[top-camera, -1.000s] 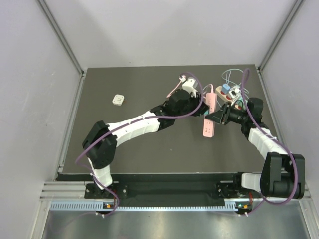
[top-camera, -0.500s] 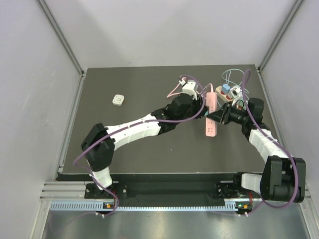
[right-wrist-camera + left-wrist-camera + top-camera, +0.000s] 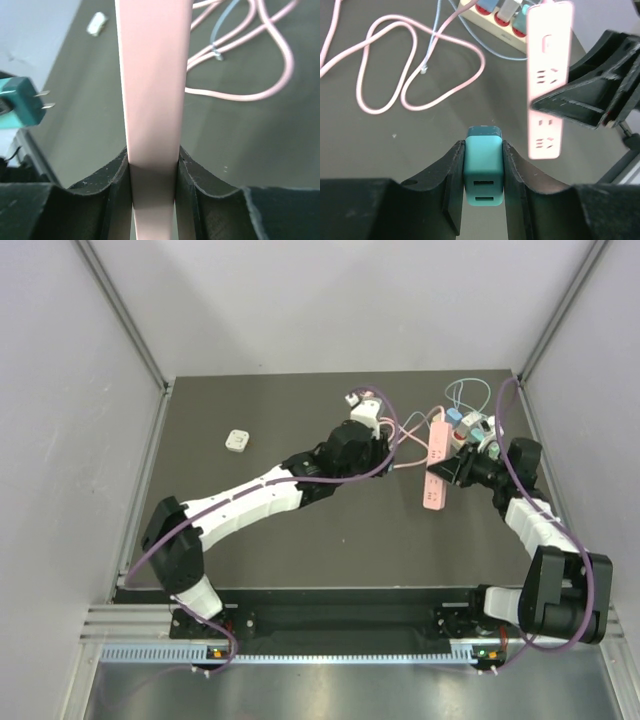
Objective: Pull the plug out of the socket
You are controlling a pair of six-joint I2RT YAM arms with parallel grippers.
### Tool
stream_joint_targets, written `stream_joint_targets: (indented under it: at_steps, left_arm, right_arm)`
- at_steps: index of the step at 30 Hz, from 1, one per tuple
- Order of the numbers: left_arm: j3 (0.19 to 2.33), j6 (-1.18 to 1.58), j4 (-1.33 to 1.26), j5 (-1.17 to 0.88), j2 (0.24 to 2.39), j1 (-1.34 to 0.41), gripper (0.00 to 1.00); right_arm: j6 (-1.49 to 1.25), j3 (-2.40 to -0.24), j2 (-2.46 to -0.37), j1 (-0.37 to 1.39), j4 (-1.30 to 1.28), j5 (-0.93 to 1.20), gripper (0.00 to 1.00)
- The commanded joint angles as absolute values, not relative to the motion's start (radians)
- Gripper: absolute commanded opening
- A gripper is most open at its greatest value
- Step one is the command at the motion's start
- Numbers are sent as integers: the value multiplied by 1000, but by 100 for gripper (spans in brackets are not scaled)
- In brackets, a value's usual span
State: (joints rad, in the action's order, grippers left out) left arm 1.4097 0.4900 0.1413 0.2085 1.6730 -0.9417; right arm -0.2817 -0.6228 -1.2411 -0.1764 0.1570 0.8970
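I will next bring the plug down to the tabletop (image 3: pixel 235 459) beside the adapter, left of my left gripper in the top view, and let it go, because the plug is hanging free.
My left gripper (image 3: pixel 483 148) is shut on a teal plug (image 3: pixel 483 170), which hangs clear of the sockets high above the dark table. The plug's two bare prongs show in the right wrist view (image 3: pixel 44 99), with an open gap between them and the strip. My right gripper (image 3: pixel 152 156) is shut on the pink power strip (image 3: pixel 152 75), gripping its broad faces. In the top view the strip (image 3: pixel 436 462) lies lengthwise at the right, with the right gripper (image 3: pixel 440 474) on it and the left gripper (image 3: pixel 388 446) to its left. In the left wrist view the strip's (image 3: pixel 549 75) sockets are empty.
A second cream power strip (image 3: pixel 462 425) with plugs in it lies at the back right. Loops of pink cable (image 3: pixel 410 65) and a thin blue cable lie behind the grippers. A small white adapter (image 3: pixel 237 441) sits at the left of the table.
The left gripper has drawn back to the left with the teal plug, now free of the pink strip. The right gripper has shifted the strip to the right.
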Motion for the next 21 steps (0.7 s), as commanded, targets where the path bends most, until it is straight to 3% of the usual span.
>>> stream_joint_targets:
  at_steps: [1, 5, 14, 21]
  left_arm:
    - [1307, 492, 94, 129, 1553, -858, 0]
    - [1074, 590, 8, 31, 1428, -712, 0]
    - [755, 775, -69, 118, 1296, -330, 0]
    - [755, 750, -98, 153, 1387, -158, 0]
  right_arm:
    - [-275, -655, -1246, -198, 299, 1089, 0]
    - [-290, -649, -1239, -199, 318, 1101, 0]
    - [-299, -646, -1230, -201, 327, 1098, 0]
    - [-307, -644, -1235, -204, 333, 1100, 0]
